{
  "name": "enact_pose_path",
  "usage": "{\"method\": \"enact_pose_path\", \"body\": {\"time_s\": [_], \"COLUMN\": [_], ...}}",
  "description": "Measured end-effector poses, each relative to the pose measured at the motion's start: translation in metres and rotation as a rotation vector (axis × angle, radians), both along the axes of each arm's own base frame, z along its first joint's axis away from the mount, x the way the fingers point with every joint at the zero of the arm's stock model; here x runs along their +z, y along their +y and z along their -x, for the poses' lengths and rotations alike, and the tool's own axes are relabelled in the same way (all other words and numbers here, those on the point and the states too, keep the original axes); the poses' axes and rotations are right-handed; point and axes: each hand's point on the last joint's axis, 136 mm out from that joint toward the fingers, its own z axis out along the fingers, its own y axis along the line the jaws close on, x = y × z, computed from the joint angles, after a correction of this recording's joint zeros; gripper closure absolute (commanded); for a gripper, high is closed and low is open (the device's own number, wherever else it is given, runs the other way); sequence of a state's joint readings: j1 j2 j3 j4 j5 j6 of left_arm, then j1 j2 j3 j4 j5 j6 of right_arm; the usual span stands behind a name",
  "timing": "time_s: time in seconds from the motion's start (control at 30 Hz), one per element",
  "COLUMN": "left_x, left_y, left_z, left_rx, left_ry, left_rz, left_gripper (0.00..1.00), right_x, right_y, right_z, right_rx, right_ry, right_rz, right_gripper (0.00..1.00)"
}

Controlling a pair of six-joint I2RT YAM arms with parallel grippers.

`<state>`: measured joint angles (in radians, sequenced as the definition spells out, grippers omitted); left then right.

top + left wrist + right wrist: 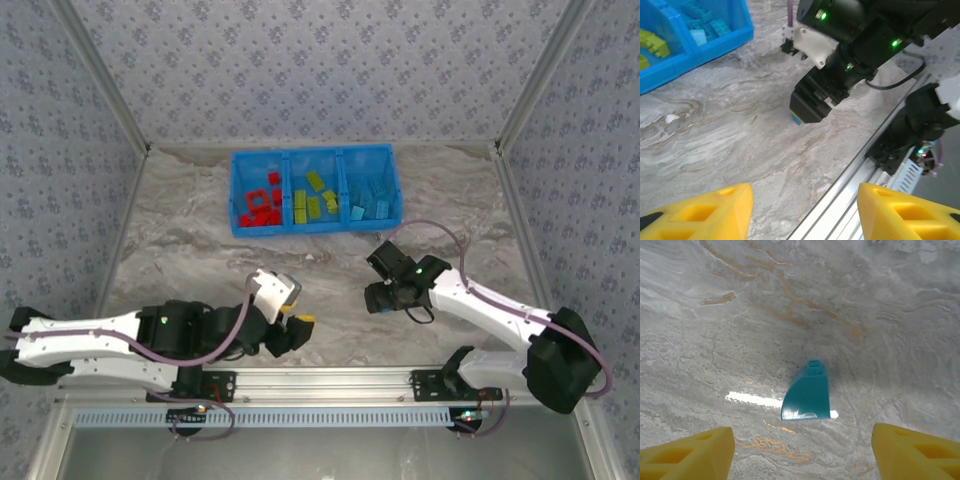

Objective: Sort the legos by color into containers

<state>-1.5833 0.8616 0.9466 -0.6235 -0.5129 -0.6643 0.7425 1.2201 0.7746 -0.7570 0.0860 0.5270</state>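
The teal sloped lego lies below my right gripper, midway between its open fingers. My right gripper will next lower them around the lego's curved and upright sides and close.
A teal sloped lego (807,395) lies on the marble table, just ahead of my right gripper (802,432), whose yellow fingers stand open on either side and do not touch it. From the left wrist view a sliver of this lego (796,119) peeks out under the right gripper's black head (812,102). The blue container (315,228) at the back holds red legos (262,205) on the left, green legos (314,197) in the middle and light blue legos (370,198) on the right. My left gripper (805,192) hangs open over bare table near the front rail, nothing between its fingers.
The aluminium rail (330,380) runs along the near edge, close under the left gripper. The right arm's cable (440,225) loops above the table. Patterned walls close in the back and both sides. Marble table (190,250) lies bare between the arms and the container.
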Motion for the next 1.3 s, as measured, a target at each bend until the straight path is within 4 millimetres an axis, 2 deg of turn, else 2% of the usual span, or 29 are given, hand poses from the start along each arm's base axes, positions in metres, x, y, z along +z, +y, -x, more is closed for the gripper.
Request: {"method": "enact_pose_path", "body": {"time_s": [0.17,0.23,0.63,0.73,0.87,0.93,1.03,1.13,1.23,1.3], "left_x": [-0.043,-0.049,-0.038,-0.036,-0.033,-0.033,-0.032,-0.022,-0.002,0.01], "left_y": [-0.007,-0.011,-0.02,-0.02,-0.021,-0.021,-0.022,-0.028,-0.041,-0.05], "left_z": [-0.004,-0.005,-0.006,-0.006,-0.007,-0.007,-0.008,-0.011,-0.022,-0.038], "left_rx": [0.074,0.086,0.095,0.098,0.104,0.105,0.107,0.122,0.151,0.182], "left_ry": [0.03,0.031,0.031,0.03,0.026,0.026,0.024,0.011,0.006,0.014], "left_rz": [-0.048,-0.06,-0.003,0.004,0.017,0.018,0.019,0.016,0.026,0.038], "left_gripper": [0.45,0.45,0.44,0.45,0.45,0.45,0.45,0.44,0.43,0.43], "right_x": [-0.016,-0.025,-0.054,-0.06,-0.059,-0.057,-0.045,-0.016,0.024,0.049], "right_y": [0.001,0.0,0.0,-0.001,-0.001,0.0,0.001,0.004,0.007,0.008], "right_z": [-0.003,-0.002,-0.003,-0.003,-0.005,-0.006,-0.008,-0.02,-0.048,-0.072], "right_rx": [0.014,0.016,0.027,0.026,0.023,0.026,0.028,0.013,-0.029,-0.061], "right_ry": [0.059,0.086,0.155,0.168,0.158,0.143,0.099,0.029,-0.068,-0.129], "right_rz": [0.008,0.027,0.088,0.1,0.109,0.114,0.102,0.064,0.008,-0.029], "right_gripper": [0.31,0.33,0.49,0.56,0.68,0.71,0.73,0.74,0.74,0.74]}}
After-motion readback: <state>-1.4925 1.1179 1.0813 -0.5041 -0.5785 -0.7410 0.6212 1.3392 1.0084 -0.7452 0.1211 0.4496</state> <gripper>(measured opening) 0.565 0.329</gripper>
